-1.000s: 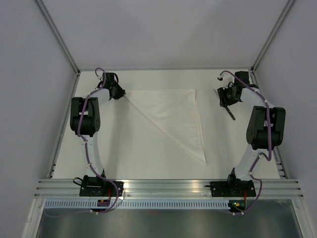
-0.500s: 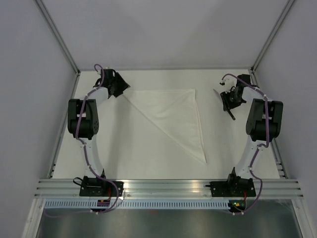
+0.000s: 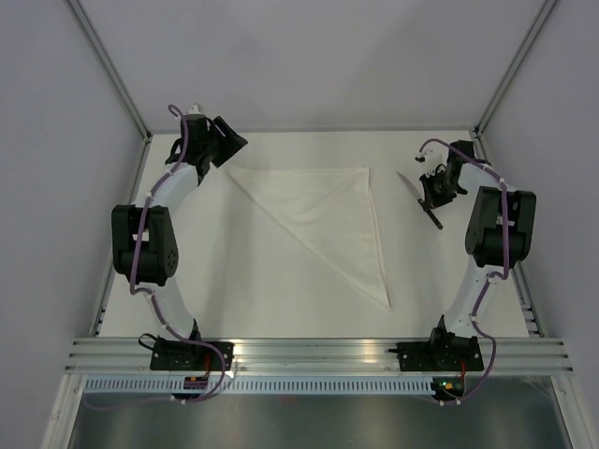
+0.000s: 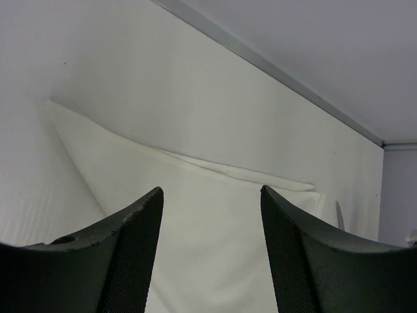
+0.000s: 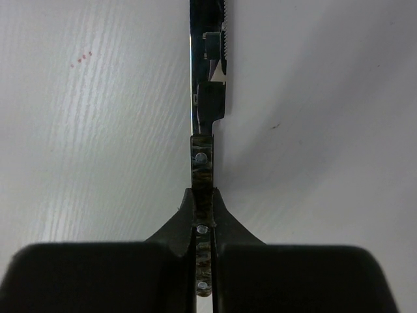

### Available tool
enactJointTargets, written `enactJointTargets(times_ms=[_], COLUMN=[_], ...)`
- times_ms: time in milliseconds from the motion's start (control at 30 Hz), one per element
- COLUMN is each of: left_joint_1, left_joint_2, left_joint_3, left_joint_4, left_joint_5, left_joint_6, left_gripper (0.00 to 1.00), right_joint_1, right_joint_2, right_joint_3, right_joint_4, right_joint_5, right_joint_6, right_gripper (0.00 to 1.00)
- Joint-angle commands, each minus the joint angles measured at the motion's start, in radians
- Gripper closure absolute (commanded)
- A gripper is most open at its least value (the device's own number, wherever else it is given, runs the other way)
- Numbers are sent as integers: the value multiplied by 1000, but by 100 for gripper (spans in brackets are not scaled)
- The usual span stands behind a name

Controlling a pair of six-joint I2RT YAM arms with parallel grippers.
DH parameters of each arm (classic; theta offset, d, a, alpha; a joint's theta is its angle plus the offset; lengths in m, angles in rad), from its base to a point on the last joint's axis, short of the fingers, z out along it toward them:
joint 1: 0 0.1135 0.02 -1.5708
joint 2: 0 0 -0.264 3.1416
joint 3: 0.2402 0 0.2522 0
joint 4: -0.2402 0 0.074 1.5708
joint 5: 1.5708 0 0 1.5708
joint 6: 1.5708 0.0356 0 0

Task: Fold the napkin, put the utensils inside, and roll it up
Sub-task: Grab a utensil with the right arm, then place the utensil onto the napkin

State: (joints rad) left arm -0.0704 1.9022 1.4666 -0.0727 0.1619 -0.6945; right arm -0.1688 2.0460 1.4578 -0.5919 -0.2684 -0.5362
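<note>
Next, my right gripper carries the knife (image 3: 423, 198) across and releases it just inside the napkin's bare long edge, which lies to the gripper's left in the top view.
The napkin (image 3: 323, 210) lies flat on the table as a white triangle, long point toward the near right. In the left wrist view the napkin (image 4: 195, 189) fills the space below my left gripper (image 4: 210, 192), which is open and holds nothing. From above, my left gripper (image 3: 229, 145) hovers off the napkin's far left corner. The knife (image 3: 423, 198) lies right of the napkin, with my right gripper (image 3: 436, 190) over it. In the right wrist view my right gripper (image 5: 203, 195) is shut on the dark handle, and the knife (image 5: 208, 98) points its silver blade away.
The white table (image 3: 243, 281) is boxed in by grey walls, with a metal frame post (image 3: 108, 65) at the far left and another at the far right. An aluminium rail (image 3: 309, 354) carrying both arm bases runs along the near edge.
My left gripper has opened, let go of the napkin's corner and drawn back toward the far left. My right gripper has shut on the knife's handle.
</note>
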Motion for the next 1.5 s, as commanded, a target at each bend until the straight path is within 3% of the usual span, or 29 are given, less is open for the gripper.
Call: enactJointTargets(times_ms=[0,133,300,567,833,1133,1467], left_joint_1=[-15,-28,-45,-65,-81,-88,-88], left_joint_2=[-97,-170,-241,-348,-466,-535,-560], left_joint_3=[-32,-60,-110,-126,-158,-198,-230], left_joint_4=[22,16,16,-33,-87,-110,-116], left_joint_5=[27,39,41,30,-12,-16,-15], left_joint_6=[24,27,17,-8,3,9,21], left_gripper=[33,33,33,32,31,30,30], right_joint_1=[-5,14,150,452,627,776,810], right_joint_2=[-98,-171,-240,-176,-75,5,82], right_joint_3=[28,73,82,128,196,207,193], right_joint_4=[-83,-134,-164,-114,-26,27,98], right_joint_5=[-64,-101,-107,-108,-88,-35,9], right_joint_6=[39,81,136,327,481,524,571], right_gripper=[99,99,100,100,99,100,100])
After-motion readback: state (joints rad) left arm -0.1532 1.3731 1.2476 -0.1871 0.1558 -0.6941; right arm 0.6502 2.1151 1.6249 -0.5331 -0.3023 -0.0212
